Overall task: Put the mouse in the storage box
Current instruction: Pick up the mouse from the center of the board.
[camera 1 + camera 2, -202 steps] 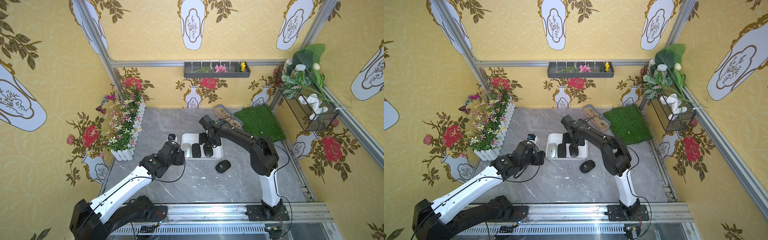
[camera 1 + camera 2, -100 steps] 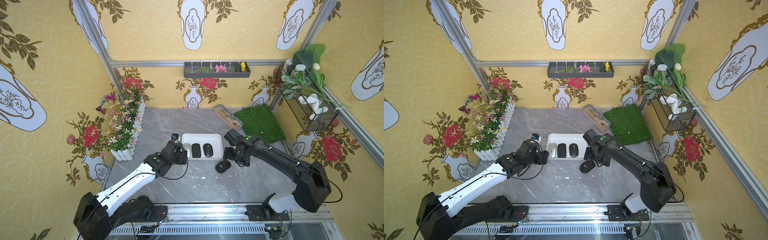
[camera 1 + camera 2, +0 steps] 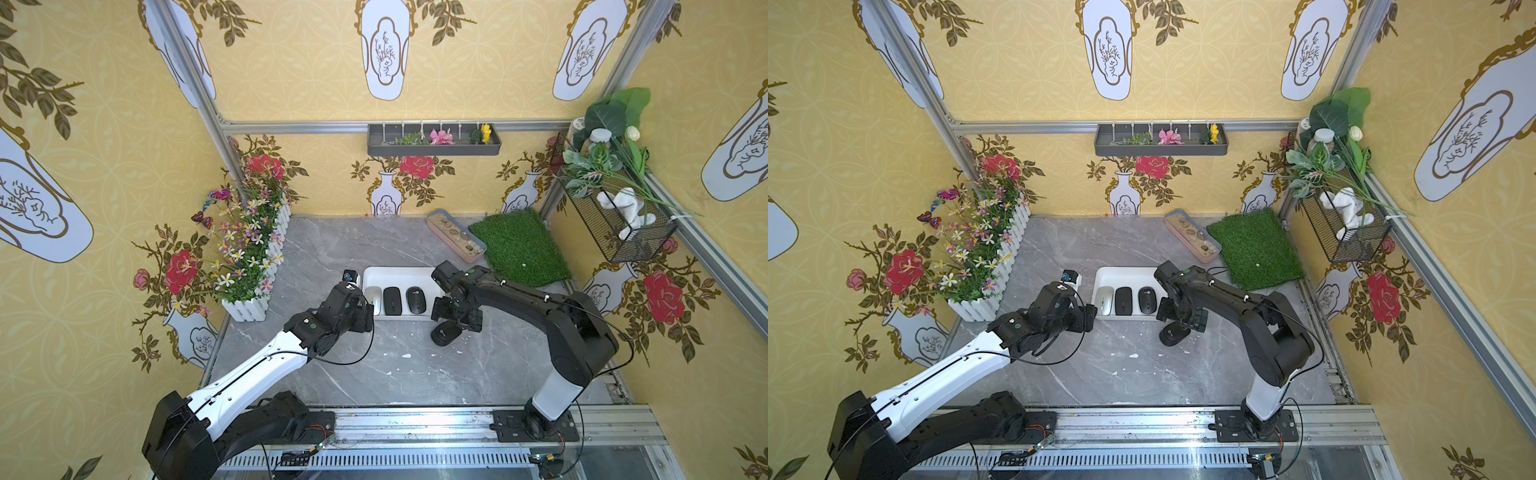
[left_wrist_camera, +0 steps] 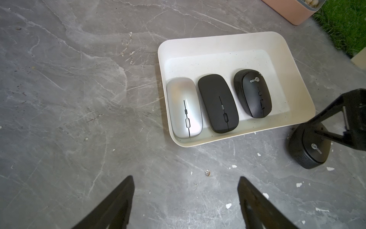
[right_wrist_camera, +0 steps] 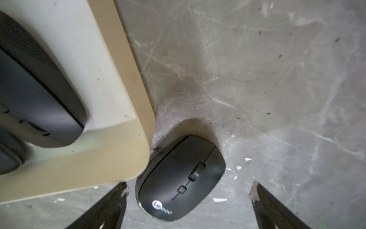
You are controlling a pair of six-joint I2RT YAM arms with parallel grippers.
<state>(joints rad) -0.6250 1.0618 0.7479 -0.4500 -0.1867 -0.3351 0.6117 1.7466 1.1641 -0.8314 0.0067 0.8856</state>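
The black mouse outside the box's corner (image 3: 444, 333) (image 5: 181, 178) is below, between my open fingers, so I need to bring my right gripper down onto it next and close on its sides.
The storage box (image 3: 399, 272) (image 3: 1126, 272) is a shallow white tray at the table's middle. Inside it lie a silver mouse (image 4: 185, 108) and two black mice (image 4: 217, 103) (image 4: 252, 93) side by side. A fourth black mouse (image 3: 443, 335) (image 3: 1172, 335) (image 5: 180, 178) lies on the table just outside the box's corner (image 5: 136, 123). My right gripper (image 3: 456, 318) (image 5: 189, 188) hangs open over it, a finger on either side of its rear end. My left gripper (image 3: 365, 311) (image 4: 185, 178) stands open over bare table near the box's silver-mouse end.
A pink tray of pebbles (image 3: 456, 241) and a green grass mat (image 3: 519, 249) lie behind the box on the right. A white-fenced flower planter (image 3: 253, 257) lines the left wall. A wire basket (image 3: 619, 224) hangs on the right wall. White flecks dot the table.
My right arm swung off the box and came down over the loose black mouse, its jaws spreading wider. The left gripper barely shifted.
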